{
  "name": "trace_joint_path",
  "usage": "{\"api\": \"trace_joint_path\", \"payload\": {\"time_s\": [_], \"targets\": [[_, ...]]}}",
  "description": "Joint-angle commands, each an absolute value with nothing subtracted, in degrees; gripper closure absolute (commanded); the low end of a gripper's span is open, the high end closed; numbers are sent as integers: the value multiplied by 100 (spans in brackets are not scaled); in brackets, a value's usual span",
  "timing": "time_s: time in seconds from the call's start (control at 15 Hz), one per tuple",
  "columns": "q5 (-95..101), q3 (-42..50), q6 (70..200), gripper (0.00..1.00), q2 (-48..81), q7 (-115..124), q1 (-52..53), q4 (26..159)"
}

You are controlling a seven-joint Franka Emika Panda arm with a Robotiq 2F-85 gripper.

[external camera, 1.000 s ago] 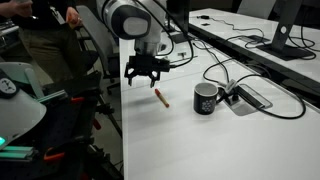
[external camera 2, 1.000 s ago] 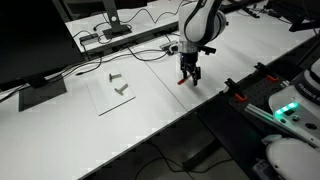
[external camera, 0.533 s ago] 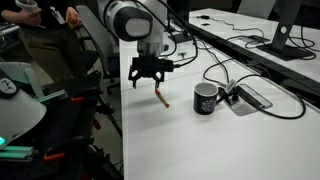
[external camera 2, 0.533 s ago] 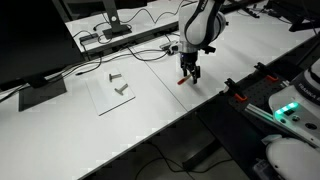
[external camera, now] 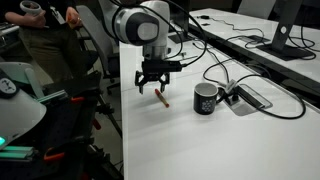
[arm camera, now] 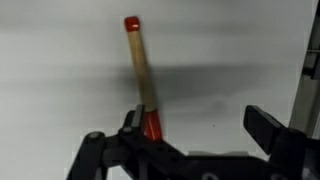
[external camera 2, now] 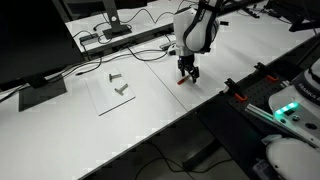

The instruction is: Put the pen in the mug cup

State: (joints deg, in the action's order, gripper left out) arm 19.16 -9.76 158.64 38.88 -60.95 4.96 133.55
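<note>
The robot's gripper should move down and shift onto the pen's near red end (external camera: 157, 93) (arm camera: 152, 126), because that end is below the gripper, toward the left in the wrist view.
The pen (external camera: 161, 98) is a short reddish-brown stick that lies flat on the white table. In the wrist view the pen (arm camera: 139, 70) runs from the top of the frame down to my left finger. My gripper (external camera: 152, 89) is open and hangs low right over the pen's near end. In the wrist view the gripper (arm camera: 200, 132) has its jaws wide apart, with the pen just inside the left jaw. The gripper (external camera 2: 188, 72) also shows in an exterior view above the pen (external camera 2: 181, 82). The black mug cup (external camera: 206, 98) stands upright to the right of the pen.
Black cables (external camera: 225, 70) loop behind the mug, next to a flat grey device (external camera: 250, 98). A monitor stand (external camera: 280, 45) is at the back. A white sheet with small metal parts (external camera 2: 118, 88) lies on the table. The table edge (external camera: 122, 120) is close to the gripper.
My gripper has moved down and slightly right, from above the table to low over the pen. The pen and mug have not moved.
</note>
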Motion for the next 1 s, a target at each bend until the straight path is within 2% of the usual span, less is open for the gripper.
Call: {"api": "trace_joint_path", "payload": {"time_s": [0.0,0.73,0.8,0.93], "targets": [[2241,-885,15944,0,4138,-6119,617,13059],[2378,-962,16155,0,4504,-6222,535,12806],[2373,-965,16170,25,4538,-6224,530,12793],[2374,-965,16177,31,4574,-6233,535,12773]]}}
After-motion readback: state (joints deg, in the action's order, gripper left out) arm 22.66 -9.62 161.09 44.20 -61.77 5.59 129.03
